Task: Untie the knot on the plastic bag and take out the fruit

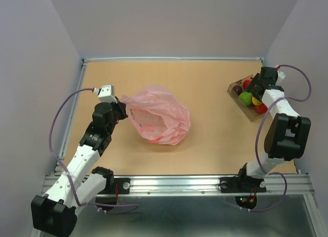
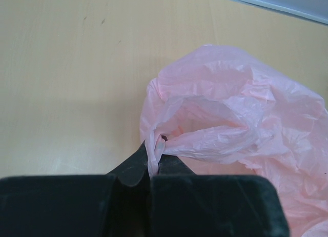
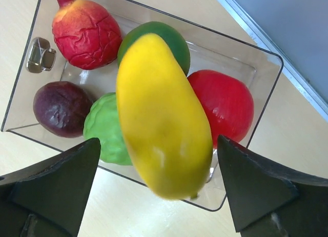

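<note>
The tabletop is bare outward and to the left in the top view. My left gripper will next drag the twisted part of the bag's handle that way, then let go of it.
The pink plastic bag (image 1: 159, 116) lies crumpled left of the table's middle, with its mouth loose. My left gripper (image 1: 122, 106) is at its left end, shut on a twisted strand of the bag's handle (image 2: 152, 157). I see no tied knot. The bag (image 2: 246, 119) bulges to the right of the jaws. My right gripper (image 1: 255, 93) hovers open over the clear box (image 1: 234, 96). The yellow fruit (image 3: 161, 119) sits between the spread fingers, touching neither. Below it in the box are a red fruit (image 3: 87, 34), a purple one (image 3: 61, 109), a light green one (image 3: 105, 126) and another red one (image 3: 223, 103).
The clear rigid box (image 3: 266, 57) stands at the far right, close to the right wall. A dark green fruit (image 3: 164, 34) and a small metal clasp (image 3: 40, 55) are also in it. Grey walls enclose the table on three sides.
</note>
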Controlling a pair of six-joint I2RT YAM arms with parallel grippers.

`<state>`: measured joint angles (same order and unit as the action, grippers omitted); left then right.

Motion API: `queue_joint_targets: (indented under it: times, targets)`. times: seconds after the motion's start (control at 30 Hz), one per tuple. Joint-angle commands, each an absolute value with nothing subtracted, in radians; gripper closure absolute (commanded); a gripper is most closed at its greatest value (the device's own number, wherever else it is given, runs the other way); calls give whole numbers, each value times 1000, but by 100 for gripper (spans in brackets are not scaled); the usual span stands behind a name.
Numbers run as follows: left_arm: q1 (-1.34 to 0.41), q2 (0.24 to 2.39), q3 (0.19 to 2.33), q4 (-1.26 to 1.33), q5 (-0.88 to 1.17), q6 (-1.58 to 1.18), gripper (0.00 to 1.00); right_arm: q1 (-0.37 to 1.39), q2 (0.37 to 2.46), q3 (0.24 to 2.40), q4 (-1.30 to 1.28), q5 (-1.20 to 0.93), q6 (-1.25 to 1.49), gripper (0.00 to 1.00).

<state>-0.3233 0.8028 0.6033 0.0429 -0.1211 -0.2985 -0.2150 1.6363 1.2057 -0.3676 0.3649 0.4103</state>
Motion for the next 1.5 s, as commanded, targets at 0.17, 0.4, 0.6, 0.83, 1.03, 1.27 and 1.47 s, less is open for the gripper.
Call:
queue_joint_targets:
  times: [0.17, 0.4, 0.6, 0.83, 1.03, 1.27, 1.47]
  targets:
    - [-321, 813, 690, 2, -313, -359, 95, -216, 1461, 1203, -380, 298, 426, 0]
    - [-264, 914, 799, -142, -474, -491, 95, -216, 1304, 1198, -457, 164, 471, 0]
    - [-160, 1002, 857, -189, -454, -495, 92, -213, 1114, 1149, -480, 31, 500, 0]
    - [-22, 1008, 882, -235, -238, -528, 31, -85, 961, 1149, -500, -72, 439, 0]
    - [-20, 875, 931, -363, -201, -531, 2, -2, 865, 1180, -538, -20, 396, 0]
    - [-21, 649, 940, -433, -186, -436, 1, 113, 733, 1177, -590, 87, 374, 0]
    - [-21, 379, 937, -439, -230, -313, 1, 161, 525, 1098, -606, 173, 342, 0]
